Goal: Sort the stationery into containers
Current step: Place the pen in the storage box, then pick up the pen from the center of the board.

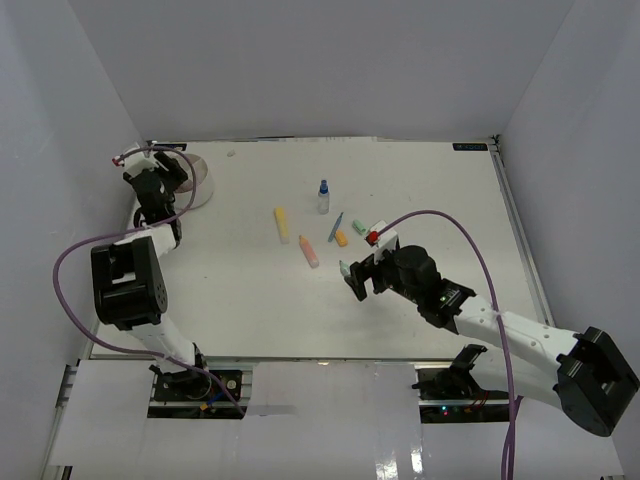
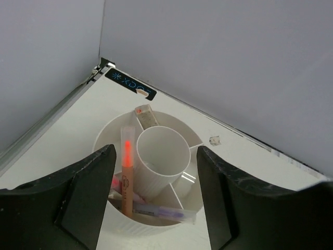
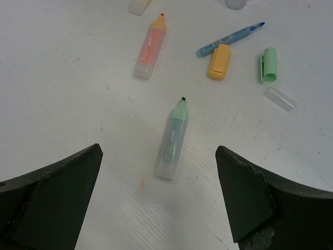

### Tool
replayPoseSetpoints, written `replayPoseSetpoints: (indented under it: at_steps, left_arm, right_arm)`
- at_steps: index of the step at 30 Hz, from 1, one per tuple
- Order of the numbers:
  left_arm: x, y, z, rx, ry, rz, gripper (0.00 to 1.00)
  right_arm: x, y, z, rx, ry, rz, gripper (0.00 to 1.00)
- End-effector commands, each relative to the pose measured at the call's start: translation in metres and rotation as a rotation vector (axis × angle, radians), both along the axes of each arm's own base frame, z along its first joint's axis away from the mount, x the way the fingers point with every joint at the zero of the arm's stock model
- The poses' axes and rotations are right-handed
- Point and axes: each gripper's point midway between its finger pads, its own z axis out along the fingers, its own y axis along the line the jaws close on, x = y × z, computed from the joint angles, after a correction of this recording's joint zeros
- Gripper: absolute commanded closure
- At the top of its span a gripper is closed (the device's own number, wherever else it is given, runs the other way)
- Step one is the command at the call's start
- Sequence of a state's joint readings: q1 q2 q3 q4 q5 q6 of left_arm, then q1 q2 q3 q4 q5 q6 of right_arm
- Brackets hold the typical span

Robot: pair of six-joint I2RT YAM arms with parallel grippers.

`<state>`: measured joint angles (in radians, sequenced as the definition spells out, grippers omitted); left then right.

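The blue pen [image 3: 229, 39] lies slanted, and the pen's near end [image 3: 204, 51] is outward and below, so I need to move my right gripper outward next, turn it and lower it onto that end.
The white divided tub [image 2: 119, 225] stands at the far left of the table [image 1: 203, 178]. My left gripper [image 2: 156, 208] hovers right above it, open, nothing between its fingers. An orange marker [image 2: 127, 172] stands upright in one compartment; a clear purple marker [image 2: 161, 212] and an eraser block [image 2: 145, 115] also lie inside. My right gripper [image 3: 158, 208] is open high above a teal marker [image 3: 174, 139] lying on the table [image 1: 345, 267], apart from both fingers. Beyond it lie a pink marker [image 3: 149, 46], a yellow marker [image 1: 282, 224], a blue pen [image 3: 229, 39] and a blue-capped bottle [image 1: 323, 197].
An orange cap [image 3: 219, 61], a green cap [image 3: 268, 64] and a clear cap [image 3: 280, 99] lie beside the blue pen. White walls enclose the table on the left, back and right. The tub sits near the back left corner, by a black label [image 2: 130, 83].
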<state>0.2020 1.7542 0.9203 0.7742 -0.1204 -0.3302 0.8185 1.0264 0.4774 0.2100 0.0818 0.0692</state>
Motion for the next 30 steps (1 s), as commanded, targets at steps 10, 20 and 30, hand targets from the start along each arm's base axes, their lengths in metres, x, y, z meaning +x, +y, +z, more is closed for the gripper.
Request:
replayPoseSetpoints:
  at_steps: [10,20,30]
  left_arm:
    - [-0.062,-0.025,0.068,-0.056,0.110,-0.067,0.02]
    - [-0.135,-0.086,0.084,-0.155,0.207,-0.303,0.02]
    - [-0.180,-0.132,0.025,-0.067,0.324,-0.411,0.02]
  right_arm:
    - [0.028,-0.010,0.013,-0.067,0.069,-0.190,0.01]
    - [0.055,0.002,0.007,-0.094,0.193,-0.331,0.07]
    - [0.088,0.050,-0.022,-0.084,0.323,-0.369,0.29]
